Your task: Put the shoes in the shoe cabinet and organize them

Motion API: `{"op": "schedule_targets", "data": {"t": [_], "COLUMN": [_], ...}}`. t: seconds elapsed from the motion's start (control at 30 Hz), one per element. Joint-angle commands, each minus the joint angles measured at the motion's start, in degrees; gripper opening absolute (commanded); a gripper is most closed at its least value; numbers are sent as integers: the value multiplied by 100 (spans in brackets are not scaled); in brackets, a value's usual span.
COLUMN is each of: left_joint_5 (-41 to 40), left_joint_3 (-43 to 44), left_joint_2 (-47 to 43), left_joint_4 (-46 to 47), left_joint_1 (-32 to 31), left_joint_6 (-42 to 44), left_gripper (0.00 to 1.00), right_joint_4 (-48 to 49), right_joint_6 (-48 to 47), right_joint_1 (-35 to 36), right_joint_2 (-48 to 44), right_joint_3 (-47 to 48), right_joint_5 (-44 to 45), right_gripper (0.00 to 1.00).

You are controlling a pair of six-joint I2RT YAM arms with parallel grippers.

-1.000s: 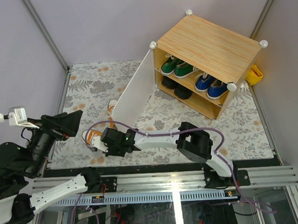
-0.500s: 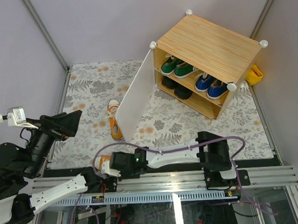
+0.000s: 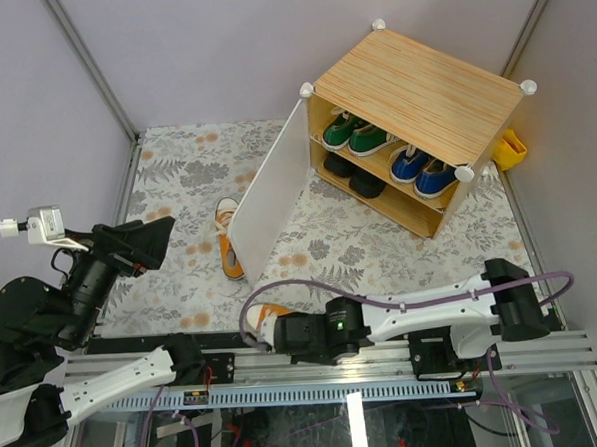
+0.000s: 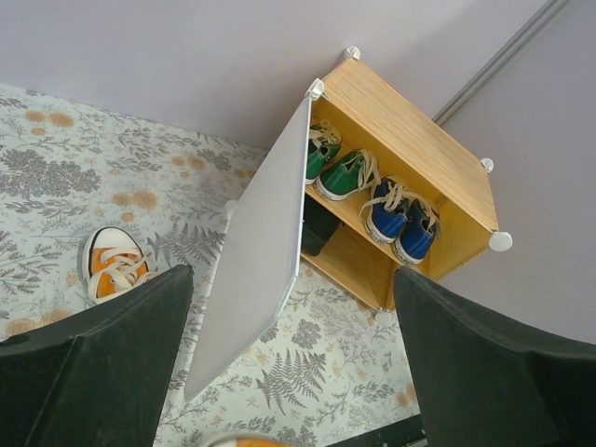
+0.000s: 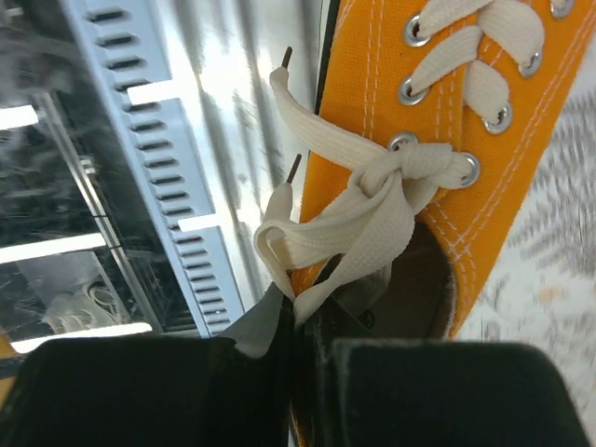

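My right gripper holds the orange shoe. Next I will carry it outward onto the lower shelf's empty part (image 3: 409, 208) next to the black shoes and let it go there.
The shoe cabinet (image 3: 422, 87) stands at the back right with its white door (image 3: 267, 195) swung open. Green shoes (image 3: 354, 132) and blue shoes (image 3: 421, 169) sit on the upper shelf, black shoes (image 3: 354, 177) below. One orange shoe (image 3: 228, 245) lies on the floor left of the door, also seen as the orange shoe (image 4: 114, 265). My right gripper (image 3: 276, 330) is shut on the collar of the other orange shoe (image 5: 484, 158) at the near edge. My left gripper (image 4: 293, 372) hangs open above the floor, nothing between its fingers.
A yellow object (image 3: 510, 150) sits behind the cabinet's right side. The floral mat (image 3: 176, 180) ends at the metal rail (image 3: 336, 360) in front. Grey walls close in left, back and right. The open door splits the floor.
My right arm has swung rightward along the near edge, carrying the orange shoe from the front left toward the middle. The left gripper shifted only slightly.
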Motion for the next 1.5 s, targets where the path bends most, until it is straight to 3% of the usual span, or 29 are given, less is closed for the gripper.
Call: {"op": "schedule_targets", "data": {"t": [0.0,0.27,0.43,0.73,0.9,1.2,1.47], "left_joint_5": [159,345,407,457,402,272,37], "left_joint_3": [115,101,19,-32,-111,-94,-113], "left_joint_2": [140,347,360,368,313,307,316], "left_joint_4": [350,387,463,412,404,312,275], "left_joint_1": [10,3,4,7,4,7,7], "left_joint_6": [51,134,132,132,141,218,431], "left_gripper": [87,87,87,88,88,88,89], "right_joint_4": [-512,-571,623,1568,2262,3177,3795], "right_joint_6": [1193,2880,3560,3929,3820,3061,2454], "right_joint_1": [-497,-1647,-2588,-4018,-4675,-5905,-6302], "right_joint_2": [-729,-1336,-1716,-1539,-1528,-602,13], "right_joint_3": [-278,-900,-1696,-2349,-2510,-1835,-1147], "right_joint_5": [1217,2621,2613,2744,2771,2475,2398], "right_gripper": [0,0,0,0,0,0,0]}}
